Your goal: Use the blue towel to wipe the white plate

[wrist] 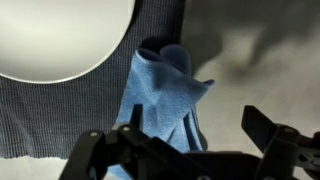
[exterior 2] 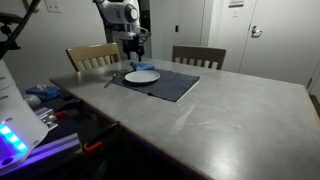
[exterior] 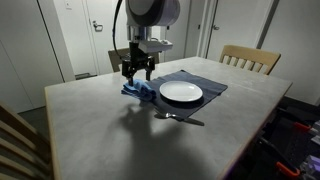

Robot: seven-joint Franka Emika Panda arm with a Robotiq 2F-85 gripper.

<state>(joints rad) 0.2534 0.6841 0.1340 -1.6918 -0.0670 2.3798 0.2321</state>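
Observation:
I should lower my gripper a little onto the blue towel's bunched fold [exterior: 140, 89] [wrist: 183, 116] between its open fingers next, and then close it on the cloth.
A crumpled blue towel [exterior: 140, 91] lies on the table beside the white plate [exterior: 181, 93], which sits on a dark grey placemat [exterior: 208, 78]. My gripper [exterior: 138, 72] hovers just above the towel, open and empty. In the wrist view the towel [wrist: 155, 90] bunches up under my open gripper [wrist: 197, 125], with one finger over the cloth and the other over bare table. The plate [wrist: 60, 35] is at the upper left there. In an exterior view the towel [exterior 2: 142, 76] sits below my gripper [exterior 2: 135, 52], and the plate is off to the side.
A metal utensil [exterior: 180, 118] lies at the placemat's near edge. Wooden chairs [exterior: 250, 58] [exterior 2: 198, 56] stand at the table's sides. The grey tabletop [exterior: 100, 130] stretches wide around the mat. A cluttered bench [exterior 2: 40, 100] stands beside the table.

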